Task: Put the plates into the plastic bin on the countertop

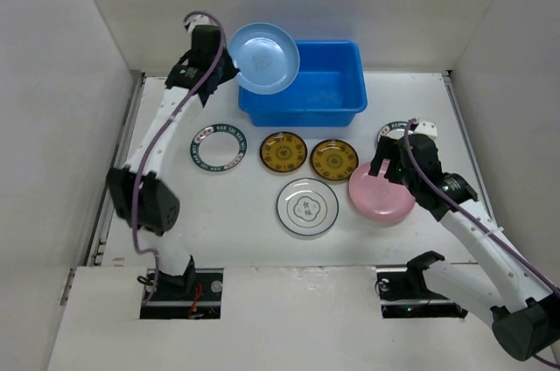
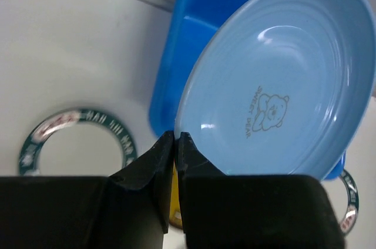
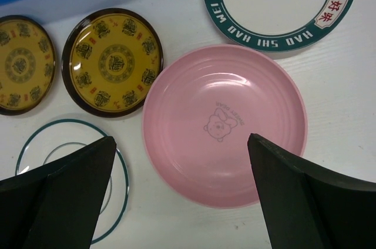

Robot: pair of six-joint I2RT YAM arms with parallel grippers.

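My left gripper will next carry the overhanging light blue plate to the right in the top view and let go of the plate's rim, since the bin's empty bottom is that way.
My left gripper (image 1: 224, 65) is shut on the rim of the light blue plate (image 1: 262, 58) and holds it tilted in the air over the left end of the blue plastic bin (image 1: 328, 95). In the left wrist view the fingers (image 2: 176, 138) pinch the plate's (image 2: 282, 78) edge. My right gripper (image 1: 391, 165) is open above the pink plate (image 3: 223, 125), which lies flat on the countertop (image 1: 236, 213) between the spread jaws (image 3: 181, 138). Two amber plates (image 1: 283, 152) (image 1: 334, 158) and the white plate with the centre mark (image 1: 307, 206) lie in the middle.
A green-rimmed plate (image 1: 220, 146) lies at the left. A second one (image 1: 391, 133) lies behind my right gripper, partly hidden. White walls enclose the countertop on three sides. The bin stands against the back wall.
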